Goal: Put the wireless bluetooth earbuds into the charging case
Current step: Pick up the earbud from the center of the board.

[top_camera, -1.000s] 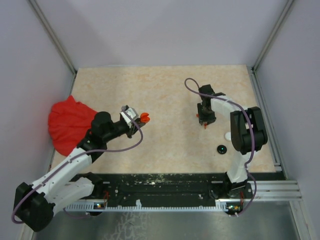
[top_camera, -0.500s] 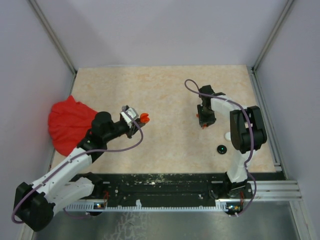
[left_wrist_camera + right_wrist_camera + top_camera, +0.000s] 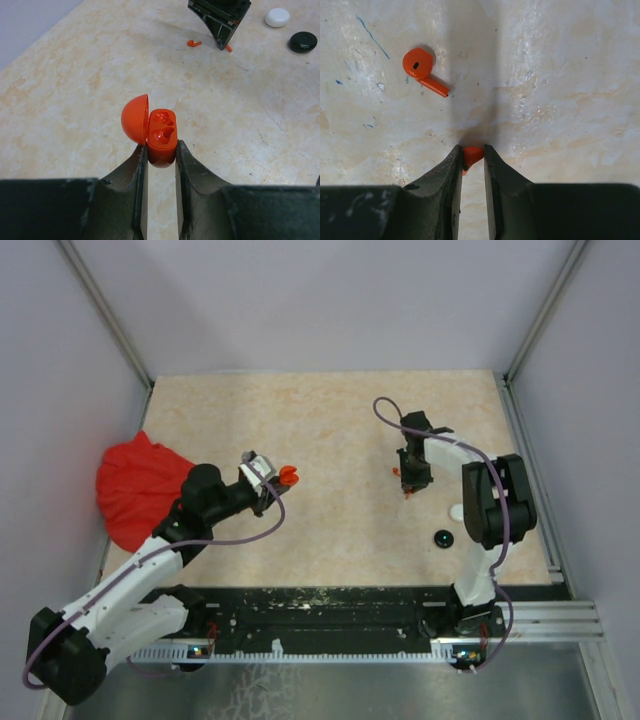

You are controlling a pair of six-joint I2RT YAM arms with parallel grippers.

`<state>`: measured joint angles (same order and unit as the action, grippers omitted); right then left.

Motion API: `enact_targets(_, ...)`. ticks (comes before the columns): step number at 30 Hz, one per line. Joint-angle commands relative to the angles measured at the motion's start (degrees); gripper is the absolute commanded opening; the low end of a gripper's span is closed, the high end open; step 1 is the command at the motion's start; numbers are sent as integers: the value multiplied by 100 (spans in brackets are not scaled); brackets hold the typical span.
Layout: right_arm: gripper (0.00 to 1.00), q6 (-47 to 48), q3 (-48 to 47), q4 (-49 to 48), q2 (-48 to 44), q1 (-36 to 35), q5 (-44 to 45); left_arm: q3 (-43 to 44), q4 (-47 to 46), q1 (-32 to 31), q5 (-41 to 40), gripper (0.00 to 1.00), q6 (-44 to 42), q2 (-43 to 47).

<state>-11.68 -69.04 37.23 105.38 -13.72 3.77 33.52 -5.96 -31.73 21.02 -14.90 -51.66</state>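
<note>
I will raise and tilt my right gripper, move its earbud to the left in the top view and let it go inside the case, because the case's sockets look empty.
An orange charging case [image 3: 162, 136] with its lid [image 3: 134, 119] swung open is held above the table by my left gripper [image 3: 161, 148], which is shut on its base; both sockets look empty. In the top view the case [image 3: 289, 476] sits left of centre. My right gripper [image 3: 472, 151] points down at the table and is shut on one orange earbud [image 3: 472, 154]. A second orange earbud [image 3: 422, 70] lies loose on the table just beyond its fingers. From the left wrist, that loose earbud [image 3: 194, 43] lies left of the right gripper [image 3: 223, 44].
A white round disc [image 3: 456, 511] and a black round disc [image 3: 443, 537] lie near the right arm's base. A red cloth [image 3: 135, 485] is bunched at the table's left edge. Grey walls close in the table [image 3: 330, 420] on three sides.
The right gripper's jaws have closed onto the orange earbud at the table surface, and that arm has shifted slightly right. The left arm and case have stayed still.
</note>
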Motion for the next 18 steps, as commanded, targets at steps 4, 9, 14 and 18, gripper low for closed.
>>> enact_targets(4,18,-141,316,-617,-927,-176,-26,52,-141,32,192,1,472,178)
enact_targets(9,17,-111,384,-868,-1624,-613,270,-74,-636,41,517,1,1129,88)
enact_targets(14,16,-66,425,-1252,-2306,-929,310,-171,-1166,44,478,1,1481,-195)
enact_targets(18,16,11,511,-1745,-2819,-1236,277,-334,-2094,35,658,1,1620,-595)
